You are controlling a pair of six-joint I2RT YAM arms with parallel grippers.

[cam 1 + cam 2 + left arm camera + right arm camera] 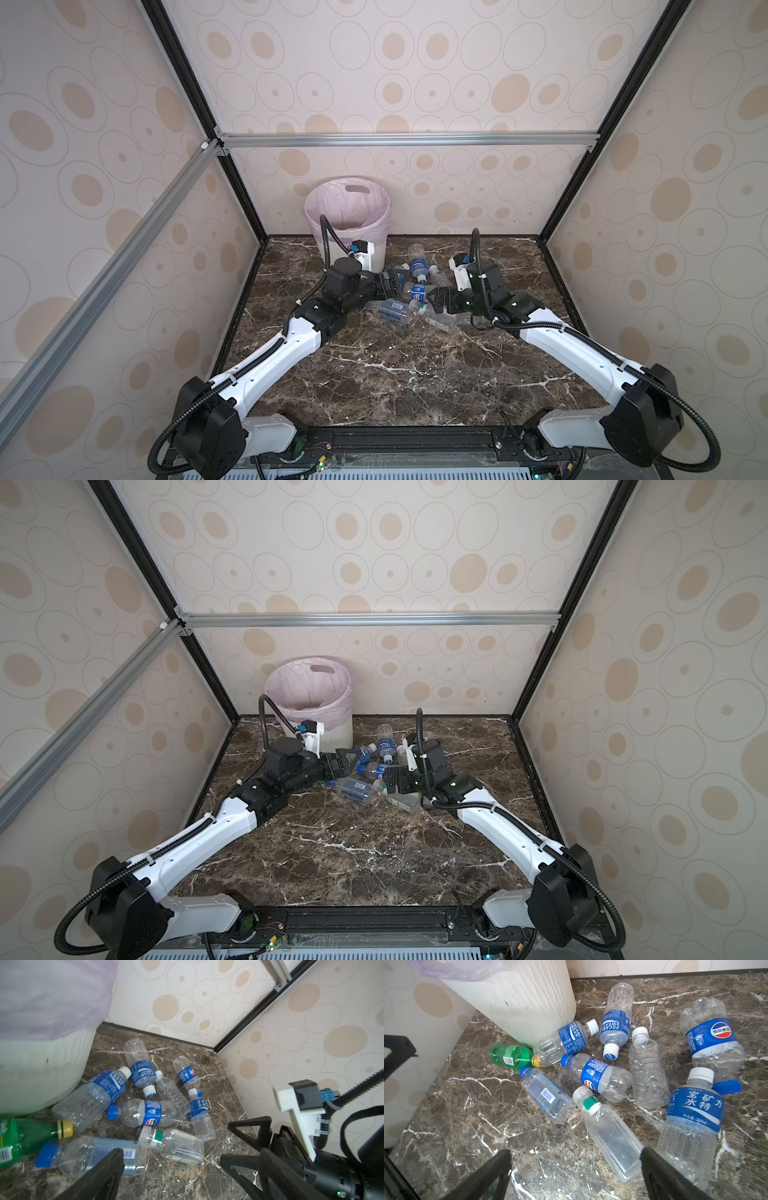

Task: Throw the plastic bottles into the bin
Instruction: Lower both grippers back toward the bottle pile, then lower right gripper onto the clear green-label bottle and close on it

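My right gripper is above and ahead of the square clear bottle's lower body (442, 321) (620, 1154), so next it should move back, lower its open fingers to either side of it and close.
Several plastic bottles (415, 286) (374, 766) lie in a heap on the marble, right of the bin (348, 195) (308, 675), a white ribbed basket with a pink liner. Most are clear with blue labels (600, 1076); a green bottle (510, 1055) (25, 1136) rests against the bin's wall (519, 1001). My left gripper (392, 283) (191, 1153) stands open at the heap's left side, over a blue-capped clear bottle (93, 1153). Opposite it, my right gripper (436, 300) (575, 1152) is open, and the base of a square clear bottle (610, 1132) lies between its fingers, untouched.
The dark marble table (395, 374) is boxed in by patterned walls with black frame posts (245, 199) at the back corners. The bin stands in the back left corner. The two grippers face each other closely across the heap (239, 1142).
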